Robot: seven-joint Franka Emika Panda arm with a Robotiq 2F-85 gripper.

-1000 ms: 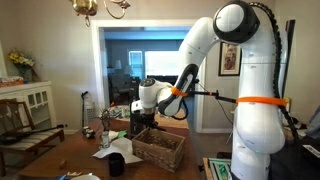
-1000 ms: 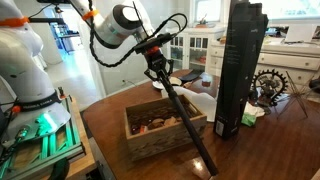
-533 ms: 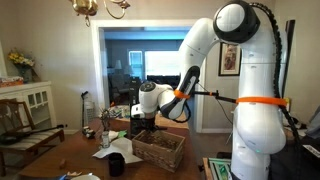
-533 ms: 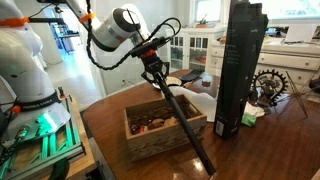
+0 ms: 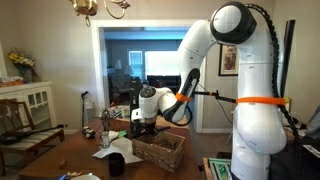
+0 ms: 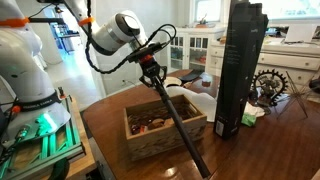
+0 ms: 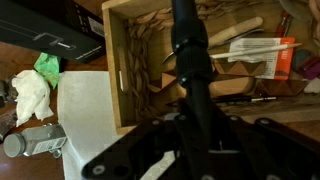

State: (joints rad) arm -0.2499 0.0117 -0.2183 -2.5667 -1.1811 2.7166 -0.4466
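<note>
My gripper lowers slightly toward the open wooden crate next and releases the long black rod [image 6: 180, 120], as its held upper part still hangs above the crate.
My gripper [image 6: 151, 70] is shut on the upper part of a long black rod [image 6: 180, 120]. The rod slants down across a wooden crate [image 6: 160, 144] on the brown table, and its lower end reaches past the crate's near side. In the wrist view the rod [image 7: 188, 50] runs up from between my jaws [image 7: 198, 122] over the crate [image 7: 113, 70]. The crate holds an orange-ended packet [image 7: 283, 58] and light wooden pieces. In an exterior view my gripper [image 5: 141, 122] hangs just above the crate's [image 5: 158, 151] far end.
A tall black box [image 6: 236, 65] stands upright right of the crate. A white sheet [image 7: 85, 112], crumpled white paper [image 7: 30, 95] and a green wad [image 7: 46, 68] lie beside the crate. A black cup [image 5: 116, 163] stands on the table. Cabinets stand behind.
My gripper has shifted slightly down and sideways over the crate, still holding the rod, and the rod's lower end has swung a little with it.
</note>
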